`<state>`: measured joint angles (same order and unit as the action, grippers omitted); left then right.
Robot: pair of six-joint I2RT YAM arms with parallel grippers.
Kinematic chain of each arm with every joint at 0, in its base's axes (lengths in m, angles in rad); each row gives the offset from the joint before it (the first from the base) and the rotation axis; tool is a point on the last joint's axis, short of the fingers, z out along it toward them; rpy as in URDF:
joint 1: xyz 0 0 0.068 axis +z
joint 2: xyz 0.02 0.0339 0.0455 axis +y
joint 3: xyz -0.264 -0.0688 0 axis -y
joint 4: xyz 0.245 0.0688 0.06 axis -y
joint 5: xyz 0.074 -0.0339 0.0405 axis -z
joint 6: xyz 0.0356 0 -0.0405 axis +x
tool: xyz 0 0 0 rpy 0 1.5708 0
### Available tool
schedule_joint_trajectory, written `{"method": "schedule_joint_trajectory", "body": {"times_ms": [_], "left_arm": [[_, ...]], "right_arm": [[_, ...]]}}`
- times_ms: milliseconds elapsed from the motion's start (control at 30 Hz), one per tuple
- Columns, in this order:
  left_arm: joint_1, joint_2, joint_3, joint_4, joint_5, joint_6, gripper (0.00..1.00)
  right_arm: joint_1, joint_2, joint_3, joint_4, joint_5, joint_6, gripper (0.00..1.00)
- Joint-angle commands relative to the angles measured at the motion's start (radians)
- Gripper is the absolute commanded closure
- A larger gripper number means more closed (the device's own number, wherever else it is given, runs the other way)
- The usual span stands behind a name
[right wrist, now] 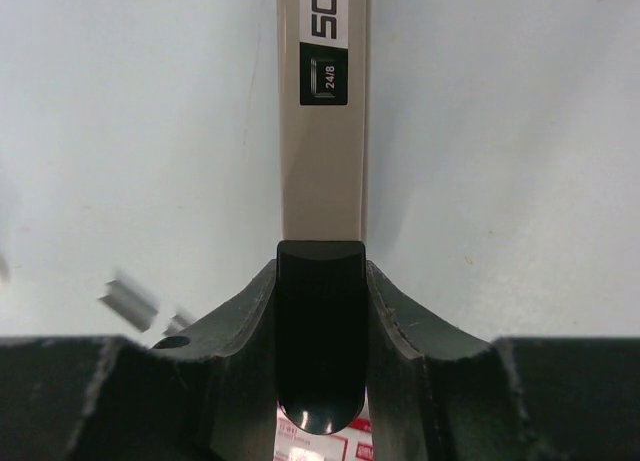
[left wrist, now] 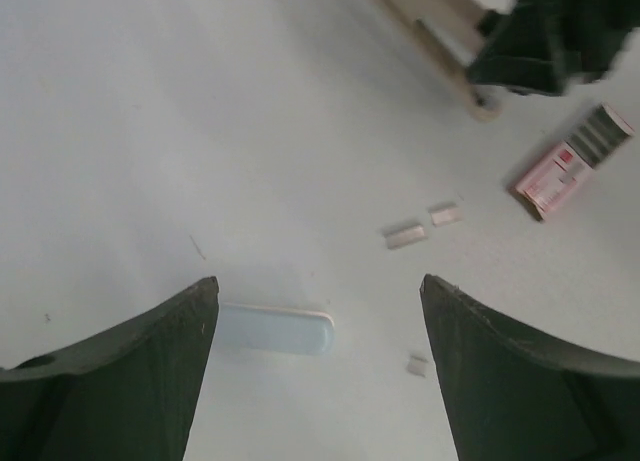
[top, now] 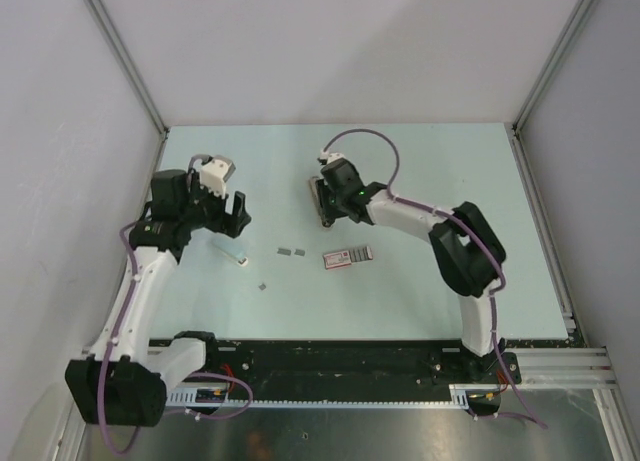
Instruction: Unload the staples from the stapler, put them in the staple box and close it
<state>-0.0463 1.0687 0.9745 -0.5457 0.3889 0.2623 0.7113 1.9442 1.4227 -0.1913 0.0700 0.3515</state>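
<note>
The robot's right gripper next needs to lower the stapler [top: 322, 199] onto the bare tabletop below it, beyond the striped box and clear of the strips, and let go of the stapler's black end.
The stapler [top: 322, 199] is a long beige body with a black end, lying left of the table's middle. My right gripper [top: 338, 193] is shut on it. In the right wrist view the fingers [right wrist: 240, 326] clamp the black end, and the beige body [right wrist: 322, 151] marked "50" and "24/8" runs away from the gripper [right wrist: 320, 281]. Two short staple strips [top: 292, 250] and a smaller piece [top: 262, 286] lie loose on the table. My left gripper [top: 238, 211] is open and empty above the table, its jaws wide apart [left wrist: 320, 286].
A small pink-red and grey striped box [top: 348, 256] lies flat near the middle, also in the left wrist view [left wrist: 572, 161]. A thin pale grey-blue bar [top: 230, 253] lies under my left gripper [left wrist: 275, 331]. The strips [left wrist: 405, 235] lie beyond it. Walls enclose the table.
</note>
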Motion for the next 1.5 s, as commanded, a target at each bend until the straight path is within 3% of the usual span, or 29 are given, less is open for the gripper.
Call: {"method": "schedule_joint_trajectory", "body": {"times_ms": [0,100,300,533,700,933,1133,1467], "left_arm": [[0.017,-0.107,-0.052,-0.022,0.155,0.029,0.11],[0.019,-0.149,-0.069,-0.040,0.160,0.061,0.02],[0.009,-0.159,-0.073,-0.114,0.156,0.130,0.00],[-0.156,-0.118,-0.085,-0.170,0.032,0.185,0.01],[-0.248,-0.086,-0.090,-0.169,-0.024,0.187,0.00],[-0.290,-0.044,-0.089,-0.170,-0.045,0.177,0.01],[-0.312,-0.053,-0.094,-0.170,-0.067,0.178,0.01],[-0.319,-0.078,-0.107,-0.170,-0.095,0.186,0.01]], "right_arm": [[0.052,0.100,0.185,-0.097,0.137,-0.091,1.00],[0.058,0.157,0.249,-0.115,0.144,-0.088,1.00],[0.059,0.227,0.308,-0.120,0.123,-0.074,0.97],[0.032,0.168,0.235,-0.070,0.095,-0.045,0.49],[-0.008,0.024,0.076,0.002,0.068,-0.008,0.36],[-0.030,-0.126,-0.126,0.053,0.089,0.022,0.36],[-0.043,-0.162,-0.248,0.102,0.091,0.048,0.37],[-0.042,-0.201,-0.372,0.114,0.138,0.079,0.55]]}}
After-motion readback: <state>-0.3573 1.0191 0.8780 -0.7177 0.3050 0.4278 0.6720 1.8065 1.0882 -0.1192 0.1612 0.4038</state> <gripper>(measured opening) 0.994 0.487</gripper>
